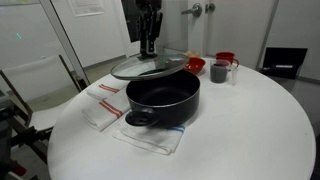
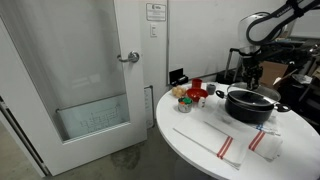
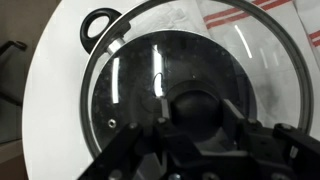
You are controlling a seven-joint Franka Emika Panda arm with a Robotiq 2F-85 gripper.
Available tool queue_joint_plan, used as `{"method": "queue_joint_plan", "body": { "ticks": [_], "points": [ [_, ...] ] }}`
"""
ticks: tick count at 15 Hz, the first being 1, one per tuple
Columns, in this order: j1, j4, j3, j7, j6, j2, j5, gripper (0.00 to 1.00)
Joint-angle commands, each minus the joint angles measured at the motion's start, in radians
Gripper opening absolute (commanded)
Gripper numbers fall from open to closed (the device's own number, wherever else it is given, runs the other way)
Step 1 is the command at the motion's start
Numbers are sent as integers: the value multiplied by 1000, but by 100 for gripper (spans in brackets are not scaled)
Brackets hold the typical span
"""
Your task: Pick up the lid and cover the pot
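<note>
The lid hangs off-center above the pot's rim. I will next move my gripper toward the middle of the pot's opening (image 1: 164, 88) (image 3: 165, 92) and go down to let go of the lid there.
The glass lid (image 1: 140, 68) with a metal rim hangs tilted just above the far rim of the black pot (image 1: 163, 100), which stands on the white round table. My gripper (image 1: 148, 50) is shut on the lid's black knob (image 3: 195, 105). In the wrist view the lid (image 3: 125, 90) fills the frame, and the pot's dark inside and one side handle (image 3: 100, 21) show through and beside it. In an exterior view the gripper (image 2: 252, 74) holds the lid over the pot (image 2: 250, 106).
A red mug (image 1: 219, 72) and a red bowl (image 1: 193, 64) stand behind the pot. White towels with red stripes (image 1: 104, 103) lie beside it, and one with blue stripes under it. The table's edge (image 1: 260, 140) is near. A door (image 2: 90, 70) stands beyond.
</note>
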Motion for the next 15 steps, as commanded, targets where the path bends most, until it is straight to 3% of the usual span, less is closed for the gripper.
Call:
{"method": "queue_joint_plan", "body": {
  "ticks": [1, 6, 15],
  "points": [
    [-23, 35, -6, 13, 5, 20, 53, 25],
    [-54, 42, -11, 11, 41, 44, 122, 25],
    [-76, 53, -27, 13, 63, 71, 148, 25]
  ]
}}
